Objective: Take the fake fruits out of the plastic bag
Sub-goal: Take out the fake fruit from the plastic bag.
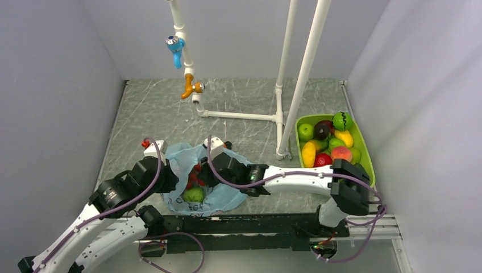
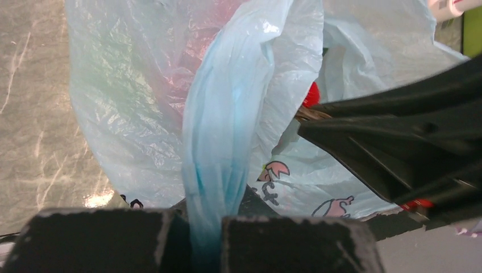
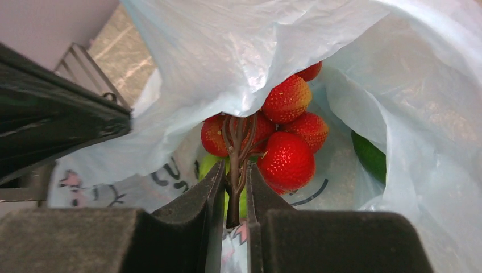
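Note:
The green basket of other fruits sits to my right gripper's right in the top view, so next I will lift the red bunch [image 1: 195, 177] up, carry it over them and release it.
The light-blue plastic bag [image 1: 219, 193] lies at the near middle of the table. My left gripper [image 2: 196, 227] is shut on a bunched fold of the bag [image 2: 221, 125] at its left rim. My right gripper [image 3: 233, 187] reaches into the bag's mouth and is shut on the brown stem [image 3: 235, 170] of a bunch of red fruits [image 3: 287, 145]. The bunch [image 1: 195, 177] shows in the top view at the bag's opening. A green fruit [image 1: 194, 195] lies in the bag below it and shows at the right in the right wrist view [image 3: 369, 156].
A green basket [image 1: 364, 149] at the right holds several fake fruits. A white pipe frame [image 1: 279, 119] stands behind the bag, with a blue and orange tap [image 1: 185, 62] hanging from it. Grey walls close both sides.

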`<state>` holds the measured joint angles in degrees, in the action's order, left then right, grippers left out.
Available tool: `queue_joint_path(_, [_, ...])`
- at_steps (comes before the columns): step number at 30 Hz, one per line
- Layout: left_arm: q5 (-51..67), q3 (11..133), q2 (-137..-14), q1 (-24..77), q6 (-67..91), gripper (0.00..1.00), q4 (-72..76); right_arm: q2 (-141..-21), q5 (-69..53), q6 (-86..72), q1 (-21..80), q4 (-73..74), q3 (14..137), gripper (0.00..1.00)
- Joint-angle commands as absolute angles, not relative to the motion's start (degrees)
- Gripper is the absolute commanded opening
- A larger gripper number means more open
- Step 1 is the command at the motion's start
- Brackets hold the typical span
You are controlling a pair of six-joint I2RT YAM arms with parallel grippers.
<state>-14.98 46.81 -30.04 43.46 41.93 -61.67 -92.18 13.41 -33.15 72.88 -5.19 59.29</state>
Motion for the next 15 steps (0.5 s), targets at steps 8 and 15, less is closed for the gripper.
queue_joint_path(8, [-28.8, 47.8, -29.8, 43.2, 45.4, 0.0, -57.7, -78.3, 14.0, -40.1, 72.6, -4.4, 54.1, 0.0])
queue_joint_path(15, [-33.1, 49.4, -32.2, 43.2, 41.9, 0.0, -58.4, -71.7, 13.9, -39.9, 72.6, -2.4, 53.5, 0.0])
